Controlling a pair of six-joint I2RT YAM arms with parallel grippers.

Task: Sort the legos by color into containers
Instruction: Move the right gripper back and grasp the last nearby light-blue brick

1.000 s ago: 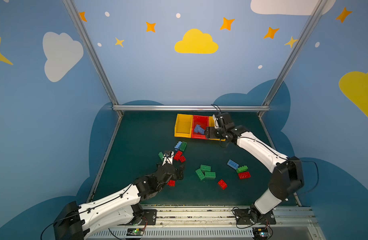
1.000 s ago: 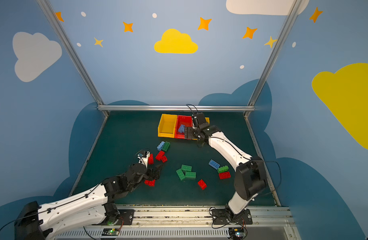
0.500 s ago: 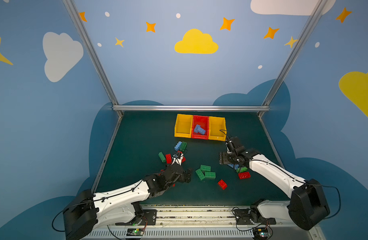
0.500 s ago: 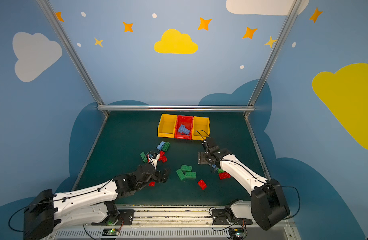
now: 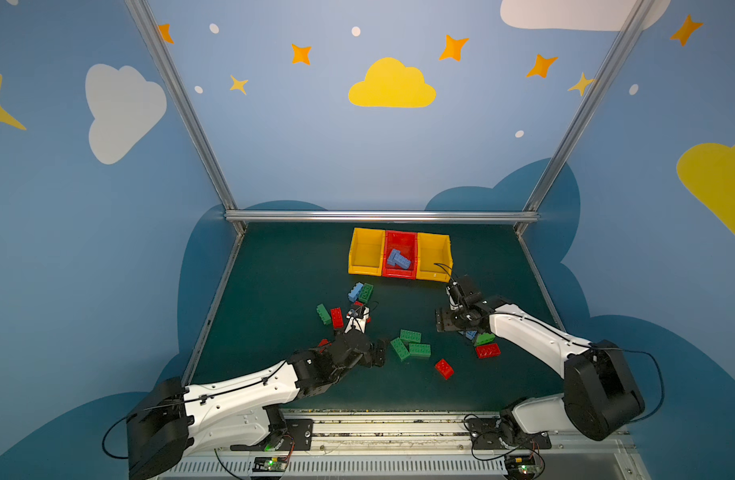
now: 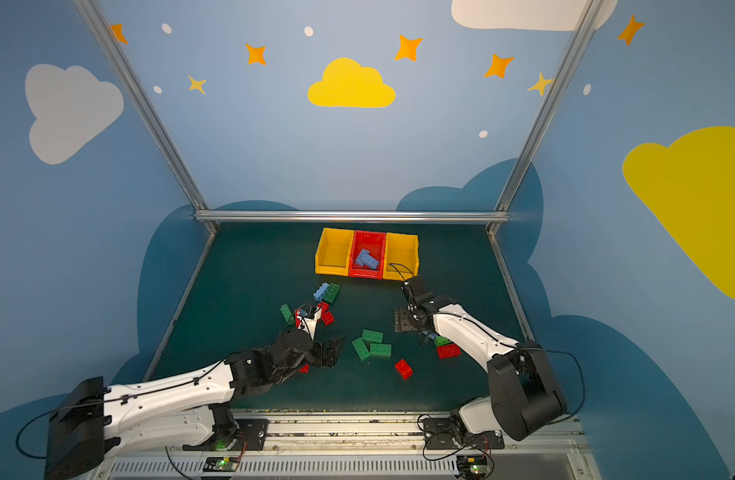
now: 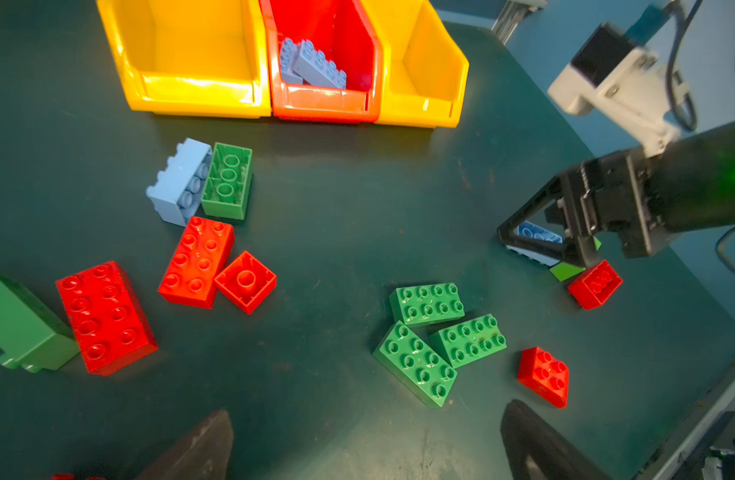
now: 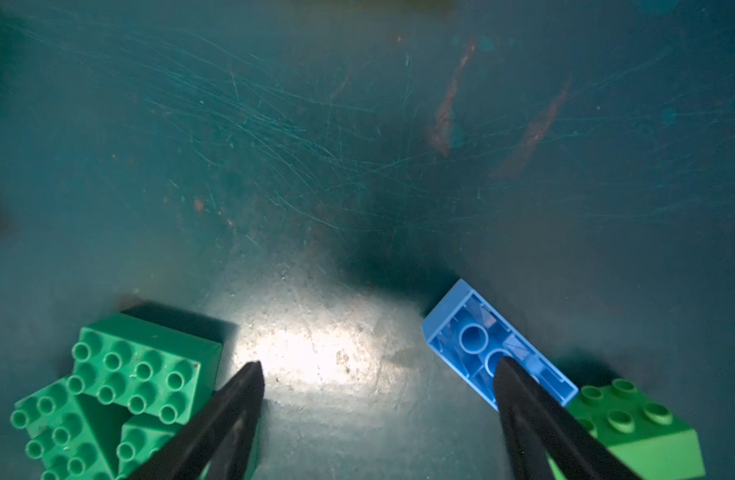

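Observation:
The light blue lego (image 8: pixel 487 340) lies slanted below one finger, so the robot's right gripper should move over it, turn its fingers to either side of the lego's long sides and go down.
Three joined containers stand at the back: a yellow bin (image 5: pixel 365 253), a red bin (image 5: pixel 400 239) and a second yellow bin (image 5: pixel 434 257). Light blue legos (image 5: pixel 398 259) lie in the red one. My right gripper (image 8: pixel 376 374) is open and low over the mat. One fingertip (image 8: pixel 507 374) overlaps an upturned blue lego (image 8: pixel 469 332), and nothing lies between the fingers. A green lego (image 8: pixel 640 419) sits just to the right of it. My left gripper (image 7: pixel 367 449) is open and empty, short of three green legos (image 7: pixel 436 336). Its place in a top view is near the mat's front (image 5: pixel 378 353).
A red lego (image 5: pixel 443 368) lies alone near the front. Another red lego (image 5: pixel 487 350) lies under my right arm. On the left are a blue and green pair (image 5: pixel 360 291), a green lego (image 5: pixel 323 313) and red legos (image 7: pixel 195 262). An aluminium rail (image 5: pixel 382 216) borders the back.
My right gripper has left the red bin and come down to the blue lego on the right. My left gripper has shifted right, toward the green legos.

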